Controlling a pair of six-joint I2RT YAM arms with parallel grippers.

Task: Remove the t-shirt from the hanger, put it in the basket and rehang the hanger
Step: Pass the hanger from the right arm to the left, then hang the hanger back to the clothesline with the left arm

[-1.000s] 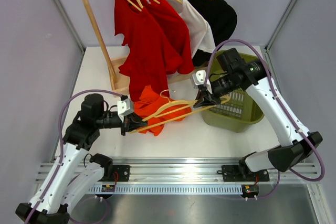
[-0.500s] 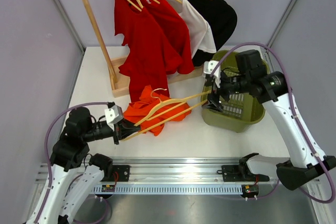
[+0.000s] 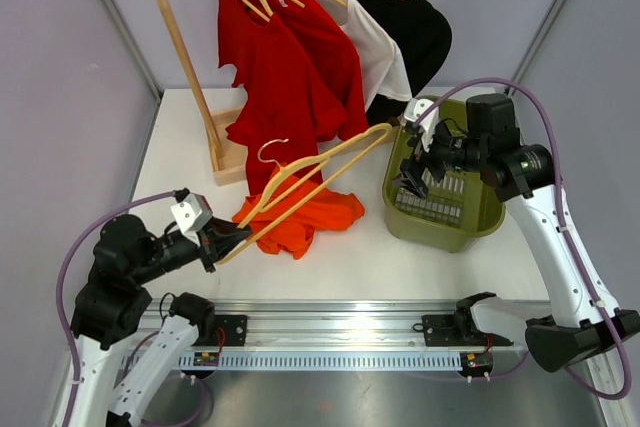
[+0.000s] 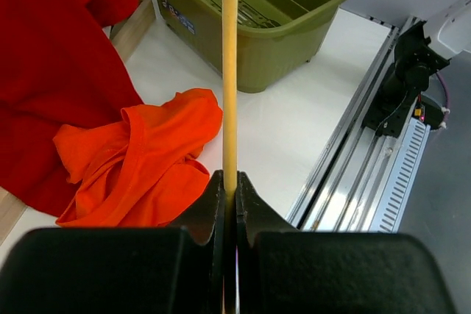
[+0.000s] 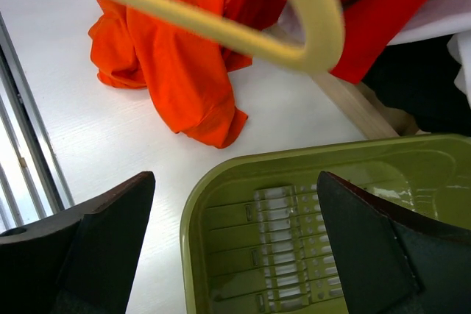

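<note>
I need to lift the bare hanger (image 3: 310, 177) outward with my left gripper next, up to the empty part of the rack's top bar above and outward of the gripper, and let go of it there.
The orange t-shirt (image 3: 305, 217) lies crumpled on the white table, off the hanger. The bare cream wooden hanger (image 3: 310, 177) slants up over it, its hook (image 3: 268, 151) pointing away from me. My left gripper (image 3: 222, 243) is shut on the hanger's near end. In the left wrist view the hanger bar (image 4: 229, 71) runs straight out from the shut gripper (image 4: 229, 195), with the t-shirt (image 4: 140, 167) to its left. My right gripper (image 3: 416, 169) is open and holds nothing, above the green basket (image 3: 470, 232). In the right wrist view the hanger's far end (image 5: 309, 12) curves over the t-shirt (image 5: 176, 64).
A wooden clothes rack (image 3: 185, 57) at the back holds red (image 3: 285, 77), white and black shirts on hangers. The green basket (image 5: 309, 156) sits at the right of the table, just under the right gripper (image 5: 234, 189). A metal rail (image 3: 330, 332) runs along the near edge.
My right gripper opened, let go of the hanger's far end and drew back over the basket. My left arm pulled the hanger left and towards me; the shirt stayed on the table.
</note>
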